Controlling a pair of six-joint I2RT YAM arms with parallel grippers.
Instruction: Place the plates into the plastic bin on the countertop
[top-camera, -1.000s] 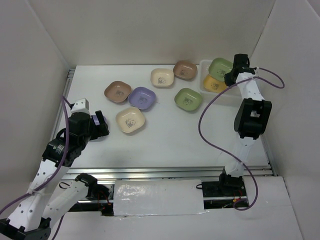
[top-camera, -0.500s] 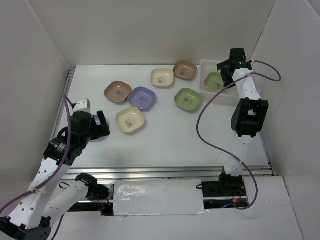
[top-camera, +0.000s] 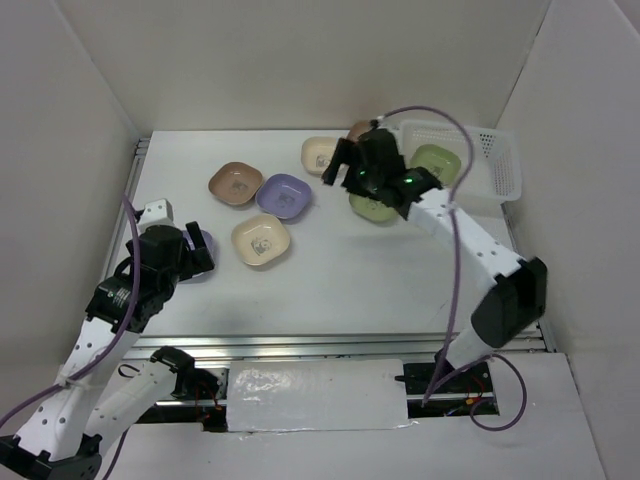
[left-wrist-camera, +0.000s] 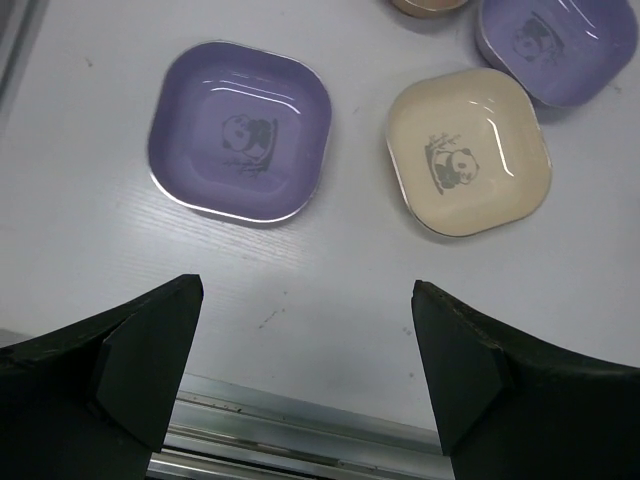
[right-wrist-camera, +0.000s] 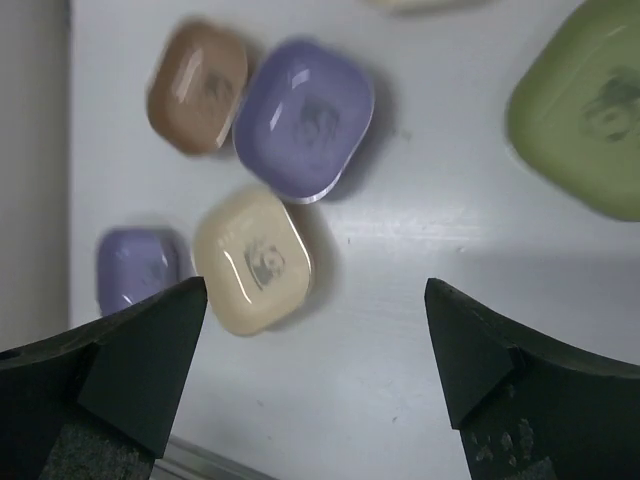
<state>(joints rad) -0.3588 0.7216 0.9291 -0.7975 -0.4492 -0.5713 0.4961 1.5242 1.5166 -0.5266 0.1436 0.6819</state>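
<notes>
The right gripper needs to go down, back and to the left in the top view next, onto the cream plate's edge on the bin's side, since bare countertop borders that edge.
Loose plates lie on the white countertop (top-camera: 330, 270): brown (top-camera: 235, 183), lilac (top-camera: 283, 195), cream (top-camera: 260, 240), and a cream one (top-camera: 320, 152) and a green one (top-camera: 378, 208) partly hidden by my right arm. Inside the white plastic bin (top-camera: 495, 165) at the back right rests a green plate (top-camera: 438, 160). My right gripper (top-camera: 348, 165) hangs open and empty above the plates; its wrist view shows the lilac plate (right-wrist-camera: 303, 118) and cream plate (right-wrist-camera: 253, 260) below. Open and empty, my left gripper (left-wrist-camera: 305, 330) hovers just short of another lilac plate (left-wrist-camera: 240, 130).
White walls close in the left, back and right sides. A metal rail (top-camera: 340, 345) runs along the near edge of the countertop, and another (top-camera: 138, 170) along its left edge. The right arm's purple cable (top-camera: 455, 280) loops over the right half.
My right gripper opened and let the green plate drop into the bin, then swung left over the loose plates. The left arm has barely shifted.
</notes>
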